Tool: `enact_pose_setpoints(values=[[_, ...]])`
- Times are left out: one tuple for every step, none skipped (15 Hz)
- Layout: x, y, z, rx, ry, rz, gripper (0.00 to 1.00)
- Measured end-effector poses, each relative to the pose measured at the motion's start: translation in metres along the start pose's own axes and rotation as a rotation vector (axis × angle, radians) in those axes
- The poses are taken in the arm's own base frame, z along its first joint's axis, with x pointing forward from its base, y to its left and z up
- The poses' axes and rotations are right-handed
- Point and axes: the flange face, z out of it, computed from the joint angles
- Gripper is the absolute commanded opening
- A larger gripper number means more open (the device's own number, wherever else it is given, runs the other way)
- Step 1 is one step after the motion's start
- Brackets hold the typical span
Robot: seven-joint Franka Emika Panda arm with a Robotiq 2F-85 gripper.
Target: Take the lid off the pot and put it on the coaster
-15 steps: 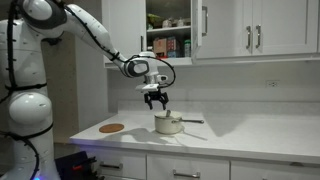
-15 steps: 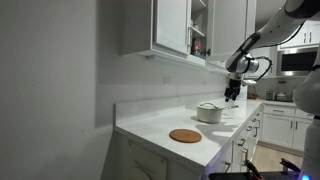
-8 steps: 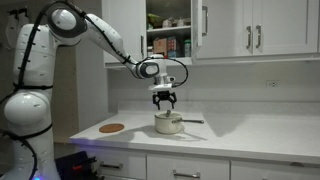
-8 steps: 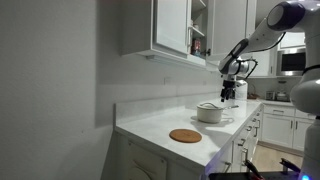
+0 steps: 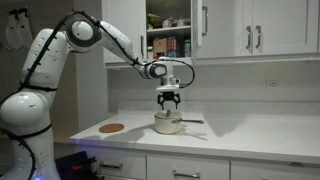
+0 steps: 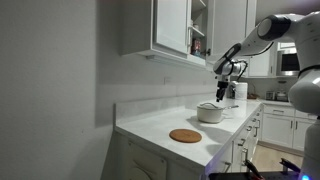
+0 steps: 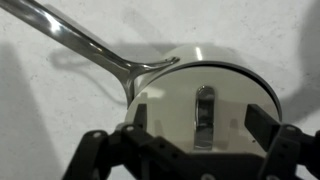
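Note:
The lid's narrow metal grip is lined up between my open fingers but still below them, so I will lower my gripper onto it next and close.
The small cream-white pot stands on the white counter, its long metal handle pointing away. It also shows in an exterior view. The pale round lid sits on the pot, with a narrow metal grip on top. My gripper is open, directly above the lid, one finger on each side of the grip, not touching it; it hangs just over the pot in both exterior views. The reddish-brown coaster lies flat on the counter, well apart from the pot.
An open wall cabinet with boxes and jars hangs just above and behind the gripper. White counter stretches beyond the pot. The wall and backsplash stand close behind.
The arm has swung over from the coaster side and the gripper now sits centred above the pot, slightly lower. Pot, lid and coaster have not moved.

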Motion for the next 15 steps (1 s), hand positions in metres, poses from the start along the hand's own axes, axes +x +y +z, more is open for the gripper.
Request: enact_pose_setpoints(values=[[0.007, 0.0, 0.003, 0.001, 0.004, -0.007, 1.0], [0.013, 0.0, 0.006, 0.003, 0.009, -0.015, 1.0], [0.02, -0.001, 0.009, 0.006, 0.013, -0.023, 1.0], [0.025, -0.002, 0.012, 0.01, 0.016, -0.029, 1.0], [0.03, -0.003, 0.015, 0.013, 0.019, -0.035, 1.0], [0.034, -0.004, 0.018, 0.018, 0.021, -0.041, 1.0], [0.037, -0.005, 0.021, 0.022, 0.022, -0.046, 1.0], [0.039, -0.006, 0.025, 0.026, 0.022, -0.05, 1.0], [0.04, -0.007, 0.028, 0.031, 0.02, -0.059, 1.0], [0.041, -0.008, 0.032, 0.035, 0.018, -0.066, 1.0], [0.041, -0.008, 0.035, 0.039, 0.016, -0.07, 1.0], [0.041, -0.009, 0.038, 0.043, 0.014, -0.073, 1.0], [0.041, -0.008, 0.041, 0.046, 0.012, -0.081, 0.75], [0.041, -0.008, 0.043, 0.048, 0.011, -0.085, 0.72], [0.04, -0.008, 0.045, 0.05, 0.009, -0.086, 0.66]])
